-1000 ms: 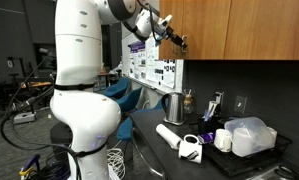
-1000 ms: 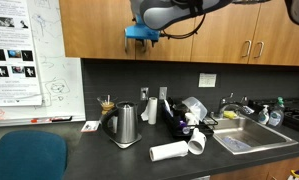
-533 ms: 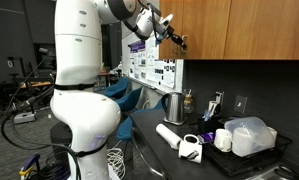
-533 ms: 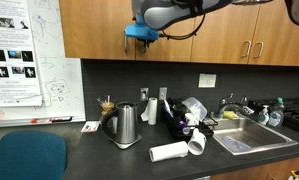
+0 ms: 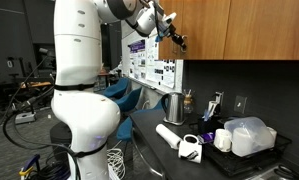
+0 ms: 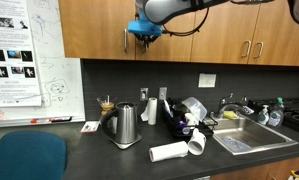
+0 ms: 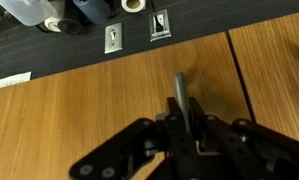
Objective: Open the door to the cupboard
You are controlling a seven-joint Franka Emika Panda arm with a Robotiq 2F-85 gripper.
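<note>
The cupboard door still looks flush, so next my gripper will pull back from the cupboard front, swing it open by its small silver bar handle (image 7: 181, 92) and then let go.
The cupboard (image 6: 89, 25) is a medium-brown wooden wall cabinet with flat doors; it also shows in an exterior view (image 5: 239, 25) and fills the wrist view (image 7: 99, 110). Its small silver bar handle (image 7: 181, 92) runs between my gripper's fingers in the wrist view. My gripper (image 7: 185, 135) is shut on this handle at the door's lower edge. In both exterior views the gripper (image 6: 139, 32) (image 5: 176, 38) is pressed up against the door front. The door looks flush with its neighbours.
Below on the dark counter (image 6: 99, 158) stand a steel kettle (image 6: 124, 124), a lying paper-towel roll (image 6: 172, 151), mugs and a sink (image 6: 251, 138). A whiteboard (image 6: 14, 60) hangs by the cupboard. Two more handles (image 6: 252, 48) sit on another door pair.
The gripper has closed on the handle. The door has not visibly swung.
</note>
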